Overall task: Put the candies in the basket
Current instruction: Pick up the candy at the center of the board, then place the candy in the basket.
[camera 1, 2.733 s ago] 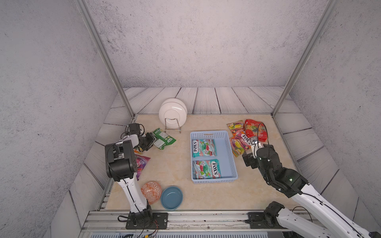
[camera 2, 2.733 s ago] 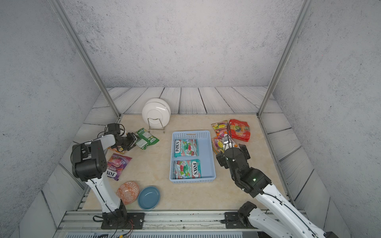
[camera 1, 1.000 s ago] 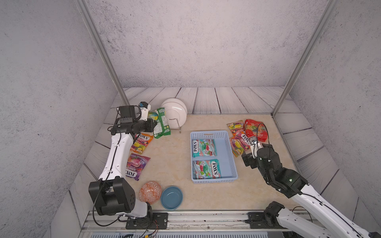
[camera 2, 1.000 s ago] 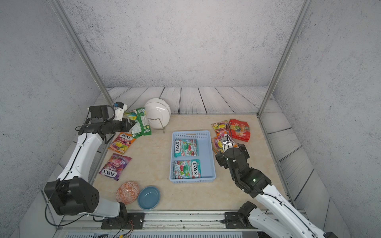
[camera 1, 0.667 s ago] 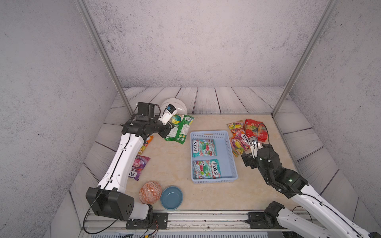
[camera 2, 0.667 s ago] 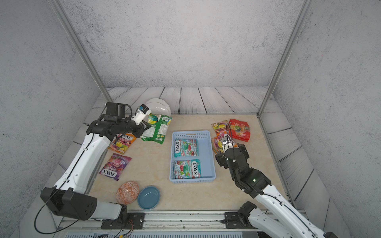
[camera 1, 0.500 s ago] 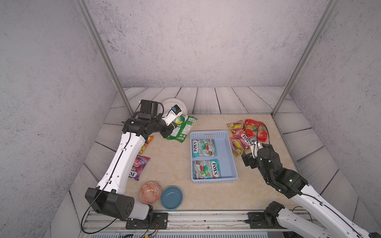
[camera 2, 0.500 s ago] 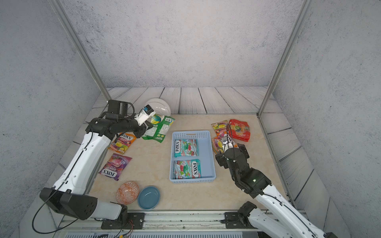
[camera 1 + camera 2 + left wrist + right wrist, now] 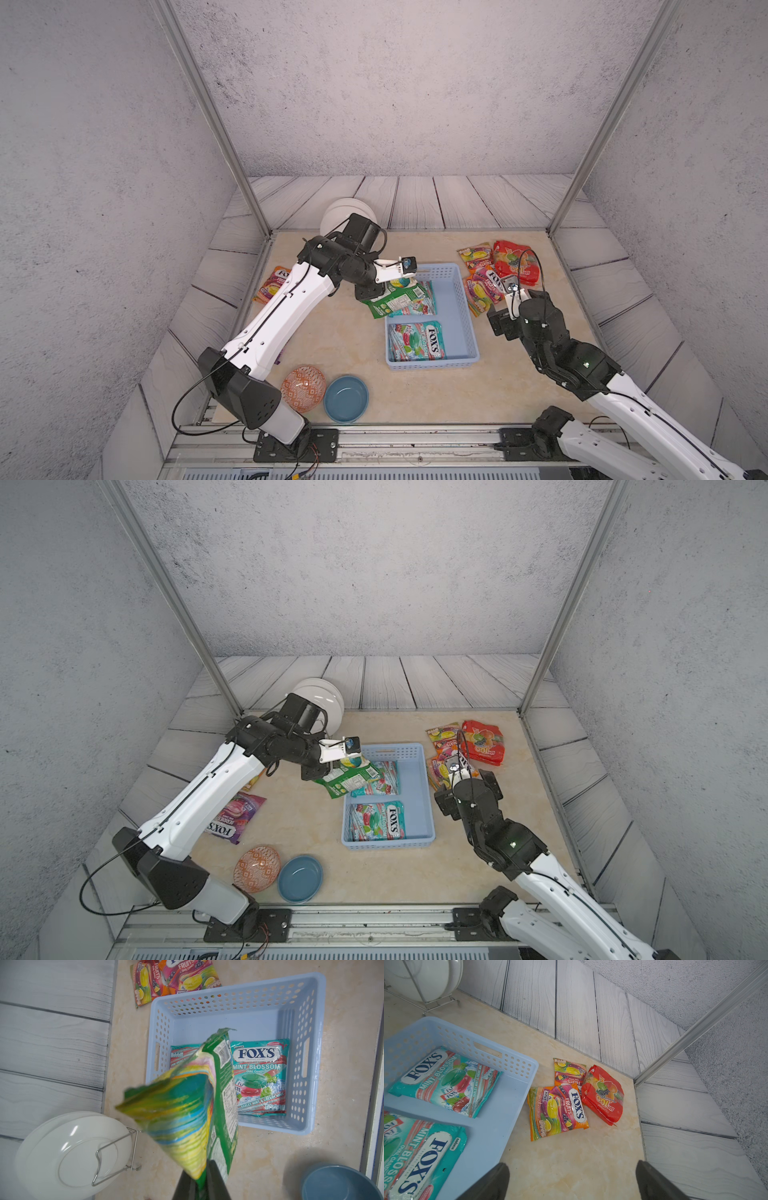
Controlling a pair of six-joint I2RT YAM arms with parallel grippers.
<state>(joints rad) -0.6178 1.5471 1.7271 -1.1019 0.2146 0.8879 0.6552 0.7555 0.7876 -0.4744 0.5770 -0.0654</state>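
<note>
The green candy bag hangs across the basket's rim, so the robot's left gripper needs to move it back and down onto the near teal FOX'S bag and then release it.
My left gripper is shut on a corner of a green candy bag, which hangs tilted over the far left corner of the light blue basket. Two teal FOX'S bags lie inside; the green bag partly hides the far one. My right gripper is open and empty above bare table, just right of the basket. Ahead of it lie two orange FOX'S bags and a red fruit-printed bag. At the table's left lie another orange bag and a purple bag.
White plates in a wire rack stand at the back, behind my left arm. An orange patterned bowl and a dark blue bowl sit at the front left. Metal frame posts rise at the back corners.
My left arm has carried the green bag rightward from beside the plate rack to above the basket's far left corner. The right arm has not moved.
</note>
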